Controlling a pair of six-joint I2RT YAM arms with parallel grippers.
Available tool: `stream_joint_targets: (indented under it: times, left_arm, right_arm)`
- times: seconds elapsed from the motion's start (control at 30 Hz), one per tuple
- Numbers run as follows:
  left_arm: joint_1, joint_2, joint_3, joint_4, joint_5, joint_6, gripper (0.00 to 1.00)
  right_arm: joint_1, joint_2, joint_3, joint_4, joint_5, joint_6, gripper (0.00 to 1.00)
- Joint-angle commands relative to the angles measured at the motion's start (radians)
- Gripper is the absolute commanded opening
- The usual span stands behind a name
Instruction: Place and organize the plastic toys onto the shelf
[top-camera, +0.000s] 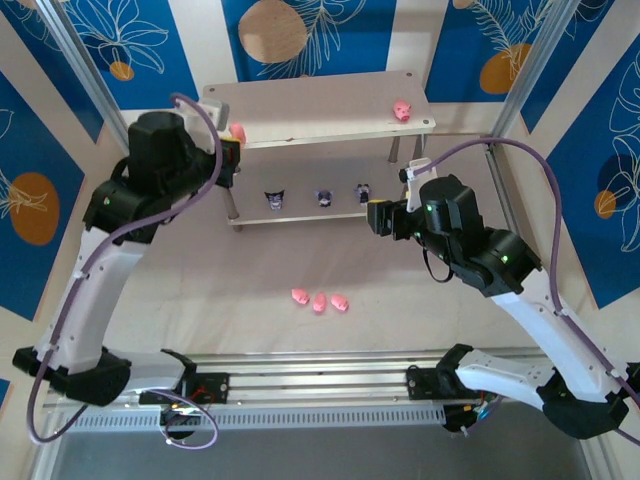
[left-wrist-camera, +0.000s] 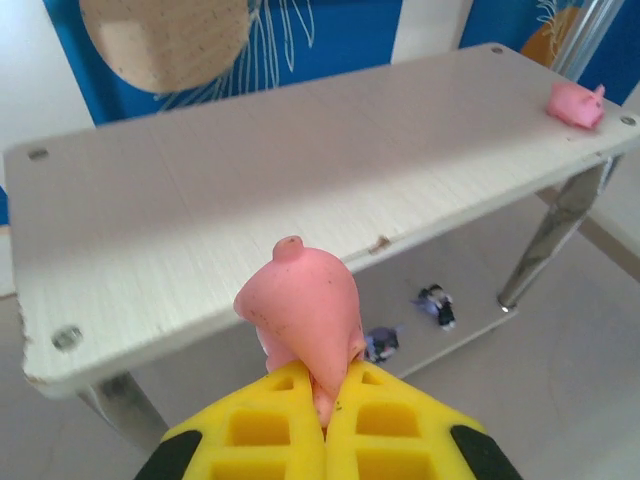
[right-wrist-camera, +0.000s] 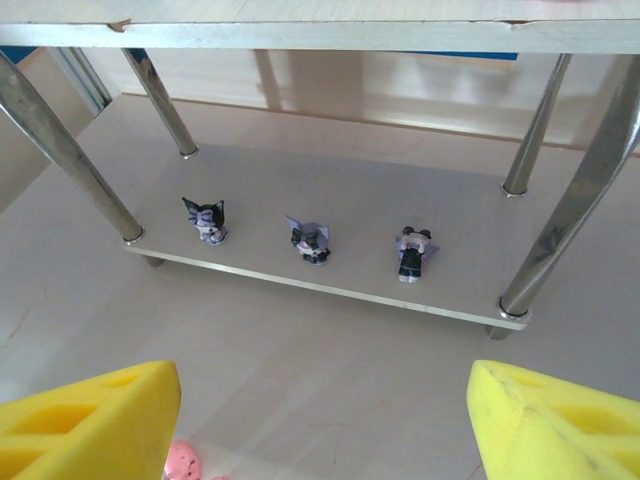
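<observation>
I need to move my left gripper outward next, over the top board's empty end (top-camera: 240, 112) (left-wrist-camera: 150, 265), and lower the pink pig toy to let go of it, because another pig sits at the opposite end of the board.
The shelf (top-camera: 320, 105) stands at the back of the table. My left gripper (left-wrist-camera: 325, 400) is shut on a pink pig toy (left-wrist-camera: 300, 310), held just in front of the top board's (left-wrist-camera: 200, 200) left end. Another pink pig (top-camera: 402, 110) sits near that board's front right corner. Three dark figurines (right-wrist-camera: 206, 220) (right-wrist-camera: 312, 240) (right-wrist-camera: 412, 253) stand in a row on the lower board (right-wrist-camera: 350, 190). Three pink pigs (top-camera: 319, 300) lie together on the table in front. My right gripper (top-camera: 378, 218) hangs open by the shelf's right front leg, nothing between its fingers.
Silver legs (right-wrist-camera: 70, 160) (right-wrist-camera: 575, 210) frame the lower tier's opening. In the right wrist view, one pink pig (right-wrist-camera: 182, 462) shows beside the left finger, on the table well below. Blue patterned walls and metal posts (top-camera: 530, 75) enclose the table, with the arms' base rail (top-camera: 320, 380) along the near edge.
</observation>
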Motion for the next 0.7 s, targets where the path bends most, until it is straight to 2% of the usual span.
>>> stream_joint_targets:
  times: [0.0,0.3,0.67]
  left_arm:
    - [0.047,0.088,0.088,-0.095,0.064,0.069,0.04]
    - [0.163,0.239,0.216,-0.121,0.154,0.054,0.04]
    - [0.209,0.292,0.219,-0.076,0.18,0.033,0.04]
  right_arm:
    - [-0.004,-0.004,0.025,0.043,-0.018,-0.022,0.76]
    - [-0.01,0.004,0.028,0.065,-0.032,-0.033,0.76]
    - [-0.028,0.028,0.017,0.075,-0.065,-0.029,0.76]
